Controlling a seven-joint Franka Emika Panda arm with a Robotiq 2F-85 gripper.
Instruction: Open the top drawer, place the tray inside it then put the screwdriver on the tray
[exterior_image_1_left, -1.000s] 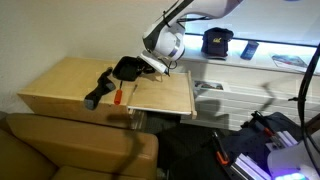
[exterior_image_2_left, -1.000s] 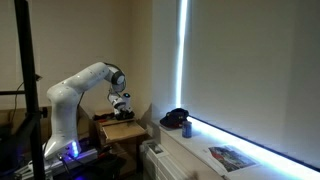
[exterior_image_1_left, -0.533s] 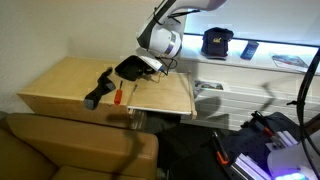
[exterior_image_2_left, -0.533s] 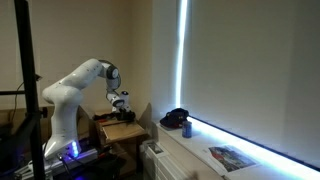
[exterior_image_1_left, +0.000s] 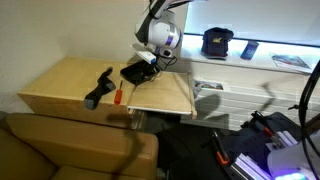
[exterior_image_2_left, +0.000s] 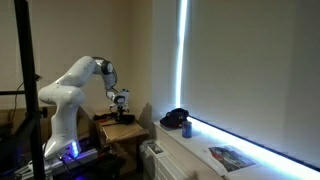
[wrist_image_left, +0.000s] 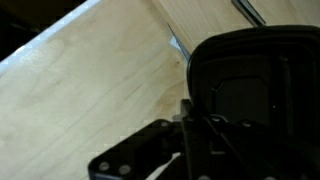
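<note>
The tray still hangs by the drawer's back edge. Next I need to move my gripper away from the screwdriver (exterior_image_1_left: 116, 94) and down over the drawer's bare bottom to let go of the tray.
My gripper (exterior_image_1_left: 148, 62) is shut on the rim of the small black tray (exterior_image_1_left: 135, 73) and holds it tilted in the air over the light wooden cabinet (exterior_image_1_left: 60, 85), at the back edge of the pulled-out top drawer (exterior_image_1_left: 165, 97). In the wrist view the tray (wrist_image_left: 250, 70) fills the right side, with my finger (wrist_image_left: 190, 140) clamped on its edge above pale wood. The orange-handled screwdriver (exterior_image_1_left: 116, 94) lies on the cabinet top, left of the drawer. In an exterior view the gripper (exterior_image_2_left: 120, 104) hangs just above the cabinet (exterior_image_2_left: 120, 131).
A long black angular tool (exterior_image_1_left: 98, 88) lies beside the screwdriver. A black cap (exterior_image_1_left: 217, 40), a blue can (exterior_image_1_left: 248, 50) and a magazine (exterior_image_1_left: 290, 60) sit on the white slatted unit. A tan sofa (exterior_image_1_left: 70, 148) stands in front of the cabinet.
My gripper has moved right with the tray, from over the cabinet top toward the open drawer. The screwdriver and black tool have not moved.
</note>
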